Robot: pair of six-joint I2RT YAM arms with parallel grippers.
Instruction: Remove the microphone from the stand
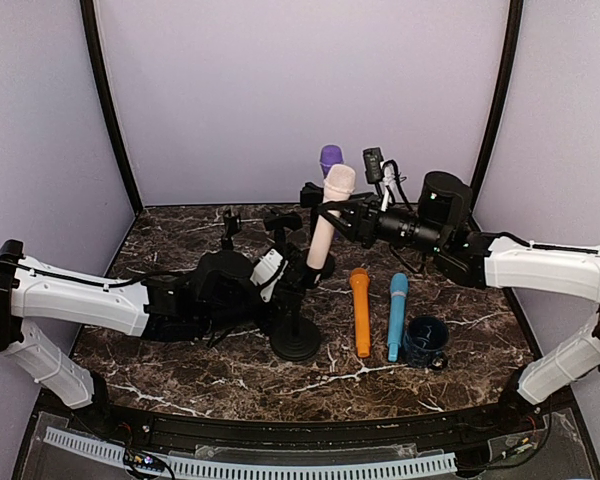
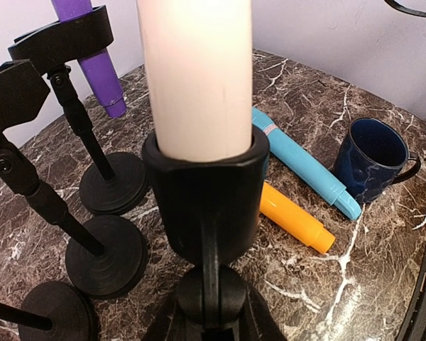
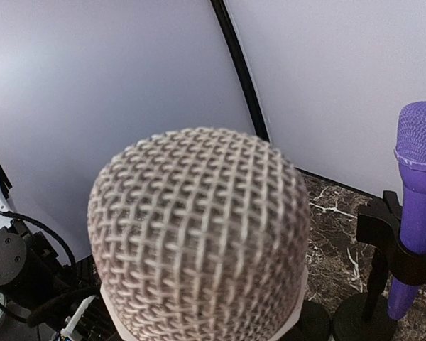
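Note:
The bare gap between the orange and blue microphones lies below, so the right gripper will next lift the cream microphone (image 1: 328,225) from its clip, lower it into that gap and let go.
A cream microphone (image 1: 328,225) with a mesh head (image 3: 199,241) stands tilted in the clip (image 2: 206,192) of a black stand (image 1: 296,340) at the table's middle. My left gripper (image 1: 302,270) is shut on the stand's joint just under the clip, its fingers on either side of it in the left wrist view (image 2: 211,302). My right gripper (image 1: 338,212) reaches in from the right and is shut on the microphone's body just below the head. In the right wrist view the head fills the frame and hides the fingers.
A purple microphone (image 1: 330,158) sits in another stand behind. Two empty stands (image 2: 103,256) are left of the held one. An orange microphone (image 1: 361,310), a blue microphone (image 1: 396,315) and a dark blue mug (image 1: 425,340) lie to the right on the marble table.

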